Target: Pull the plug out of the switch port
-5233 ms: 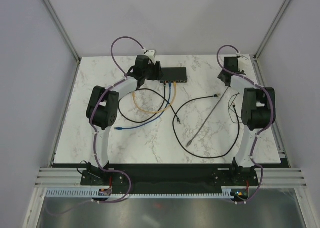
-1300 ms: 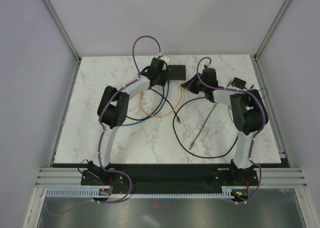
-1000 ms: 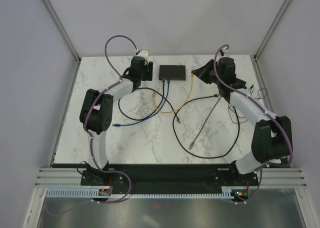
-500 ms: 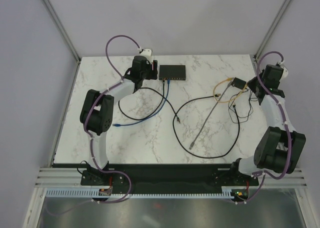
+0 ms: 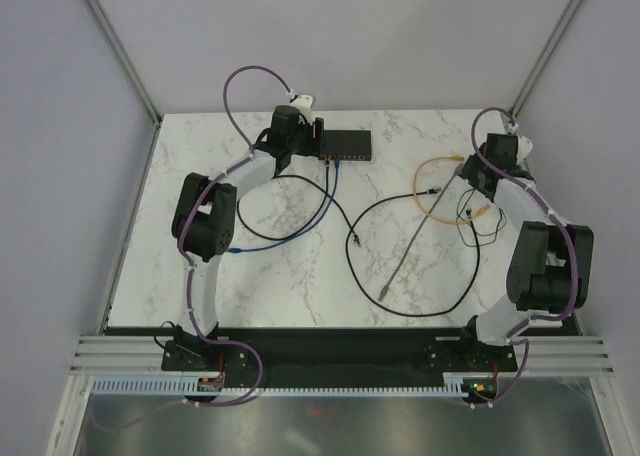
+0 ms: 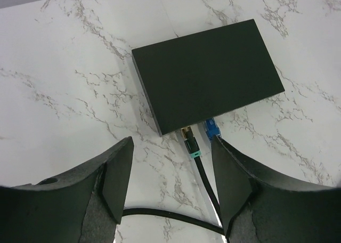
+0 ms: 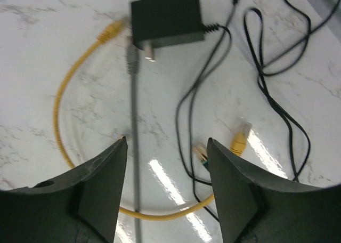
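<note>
The blue plug is still in the switch, so I will swing my right gripper to the left in the top view and down around the blue plug.
The switch is a flat black box at the back middle of the table; it fills the upper part of the left wrist view. Two plugs sit in its near side: a black cable's plug with a teal boot and a blue plug. My left gripper is open and empty just left of the switch. A yellow cable lies loose in a loop at the right, both plugs free. My right gripper is open and empty above it.
A small squarish black block with thin black wires lies ahead of the right gripper. A grey cable runs diagonally across the middle right. A long black cable loops over the centre. A blue cable's loose end lies at the left.
The yellow cable left the switch with the right gripper and now lies loose at the right. The right gripper has let go and moved over it. The left gripper shifted closer to the switch.
</note>
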Robot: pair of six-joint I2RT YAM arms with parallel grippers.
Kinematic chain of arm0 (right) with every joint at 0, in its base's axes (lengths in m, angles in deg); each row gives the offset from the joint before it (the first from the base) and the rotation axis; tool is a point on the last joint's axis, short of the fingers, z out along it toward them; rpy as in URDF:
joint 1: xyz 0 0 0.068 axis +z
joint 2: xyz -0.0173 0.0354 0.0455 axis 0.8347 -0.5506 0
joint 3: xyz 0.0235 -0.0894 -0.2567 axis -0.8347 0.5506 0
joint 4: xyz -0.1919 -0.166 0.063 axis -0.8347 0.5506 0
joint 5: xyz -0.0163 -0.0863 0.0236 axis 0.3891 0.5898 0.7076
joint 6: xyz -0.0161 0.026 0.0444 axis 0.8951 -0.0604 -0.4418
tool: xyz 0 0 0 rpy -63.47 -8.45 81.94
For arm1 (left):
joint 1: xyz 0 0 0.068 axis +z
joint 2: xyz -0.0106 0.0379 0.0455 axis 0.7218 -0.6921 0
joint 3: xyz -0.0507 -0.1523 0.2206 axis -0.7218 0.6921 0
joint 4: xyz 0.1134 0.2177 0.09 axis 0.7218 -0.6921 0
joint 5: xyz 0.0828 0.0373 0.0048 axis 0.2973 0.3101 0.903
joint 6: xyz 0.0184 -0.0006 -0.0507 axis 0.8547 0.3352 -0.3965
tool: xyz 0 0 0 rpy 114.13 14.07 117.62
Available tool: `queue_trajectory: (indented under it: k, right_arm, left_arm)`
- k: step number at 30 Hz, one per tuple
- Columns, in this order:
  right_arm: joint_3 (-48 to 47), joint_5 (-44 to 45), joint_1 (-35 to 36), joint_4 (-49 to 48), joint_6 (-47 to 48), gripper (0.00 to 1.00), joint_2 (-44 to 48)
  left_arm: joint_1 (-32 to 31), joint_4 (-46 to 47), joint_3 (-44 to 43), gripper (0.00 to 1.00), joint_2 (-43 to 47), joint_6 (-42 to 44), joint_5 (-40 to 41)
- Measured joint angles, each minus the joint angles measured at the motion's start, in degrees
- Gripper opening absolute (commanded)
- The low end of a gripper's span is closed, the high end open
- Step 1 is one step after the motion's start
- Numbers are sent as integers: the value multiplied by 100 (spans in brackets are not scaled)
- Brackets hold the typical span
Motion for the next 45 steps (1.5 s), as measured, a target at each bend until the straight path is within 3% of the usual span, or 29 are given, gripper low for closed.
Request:
queue_trajectory:
  k: [6, 10, 14, 19, 28, 36, 45]
  right_arm:
    - [-1292, 232, 1327, -210, 157, 71, -455]
    - [-1996, -756, 1945, -977, -173, 69, -1244]
    - [-2059, -1683, 2280, -1934, -837, 63, -2140]
    - [-1735, -2389, 2479, -3154, -1781, 57, -3134]
    - [-1880, -2625, 2649, -4546, -2684, 48, -4065]
    - [-2035, -2629, 2774, -5064, -3132, 39, -4426]
    - [-2083, -2603, 2774, -5254, -3340, 38, -4562]
  left_arm:
    - [0, -144, -76, 67, -42, 0, -83]
    - [-4, -210, -289, 63, -127, 2, -94]
    - [-31, -380, -568, 62, -304, 61, -81]
    - [-55, -789, -949, 61, -586, 177, -76]
    - [-70, -1224, -1305, 61, -883, 304, -74]
    - [-103, -1473, -1639, 58, -1082, 385, -72]
    - [-103, -1700, -1725, 57, -1163, 385, -68]
